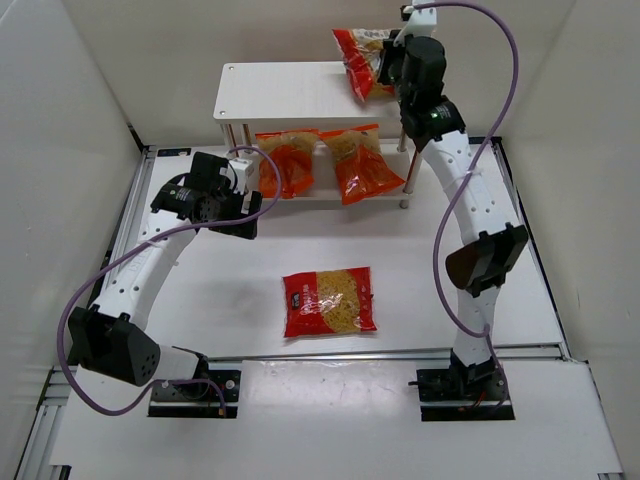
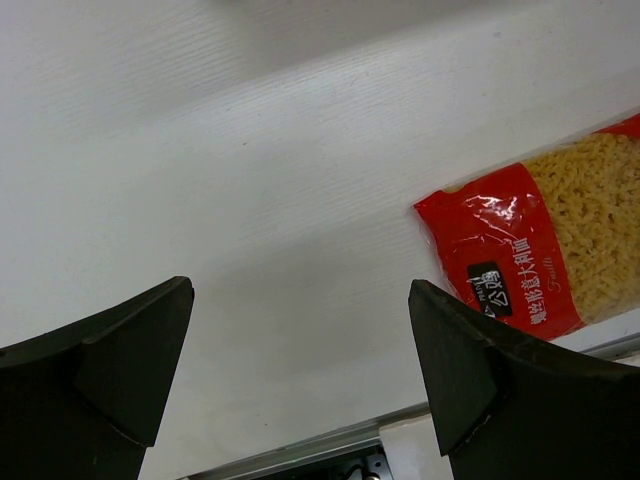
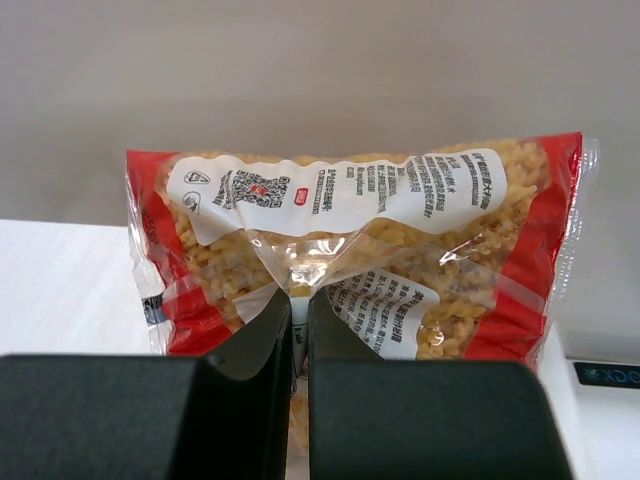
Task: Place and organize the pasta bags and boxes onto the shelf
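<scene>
My left gripper swings back and to the right in the top view next, then lowers onto the red pasta bag's middle (image 1: 328, 301) (image 2: 614, 205), since it lies flat on the table.
My right gripper (image 1: 385, 62) is shut on a red pasta bag (image 1: 360, 58), pinching its back seam (image 3: 298, 290), and holds it over the right end of the shelf's top board (image 1: 290, 92). The bag's white label side faces the right wrist camera (image 3: 350, 240). Two orange pasta bags (image 1: 288, 158) (image 1: 360, 162) lie side by side on the lower tier. Another red pasta bag (image 1: 329, 301) lies flat on the table in front of the shelf; it also shows in the left wrist view (image 2: 545, 240). My left gripper (image 1: 243, 205) is open and empty, to the left of the shelf's front.
White walls enclose the table on the left, back and right. A metal rail (image 1: 350, 352) runs along the table's near edge. The shelf's silver legs (image 1: 408, 178) stand at its corners.
</scene>
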Controlling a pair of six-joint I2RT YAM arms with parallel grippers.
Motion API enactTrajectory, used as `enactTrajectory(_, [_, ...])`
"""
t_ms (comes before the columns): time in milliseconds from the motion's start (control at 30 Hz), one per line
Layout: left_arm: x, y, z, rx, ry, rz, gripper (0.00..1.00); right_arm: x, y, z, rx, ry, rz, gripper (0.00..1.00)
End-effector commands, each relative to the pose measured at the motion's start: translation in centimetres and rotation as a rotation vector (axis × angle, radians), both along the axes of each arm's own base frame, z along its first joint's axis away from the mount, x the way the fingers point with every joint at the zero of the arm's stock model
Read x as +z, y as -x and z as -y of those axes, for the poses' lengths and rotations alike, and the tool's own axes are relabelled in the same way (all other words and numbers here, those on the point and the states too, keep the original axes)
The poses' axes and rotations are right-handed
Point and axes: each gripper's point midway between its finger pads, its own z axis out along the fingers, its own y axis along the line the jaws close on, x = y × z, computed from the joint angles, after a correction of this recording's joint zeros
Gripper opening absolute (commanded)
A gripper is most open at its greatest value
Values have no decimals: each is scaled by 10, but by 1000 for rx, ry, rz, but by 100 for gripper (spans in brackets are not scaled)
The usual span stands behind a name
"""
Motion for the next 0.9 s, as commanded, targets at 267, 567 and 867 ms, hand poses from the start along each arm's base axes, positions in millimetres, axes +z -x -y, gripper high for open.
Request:
enactTrajectory(267, [4,-2,4,-4,15,25,100,50,16,-22,-30,-188,148,48])
enactTrajectory(567, [1,31,74,-236,-41,39,100,125,135,-8,-13,-41,258,100])
enactTrajectory(867, [-67,95,197,-633,-7,-184,100,-14,222,158,-432,-62,-59,100])
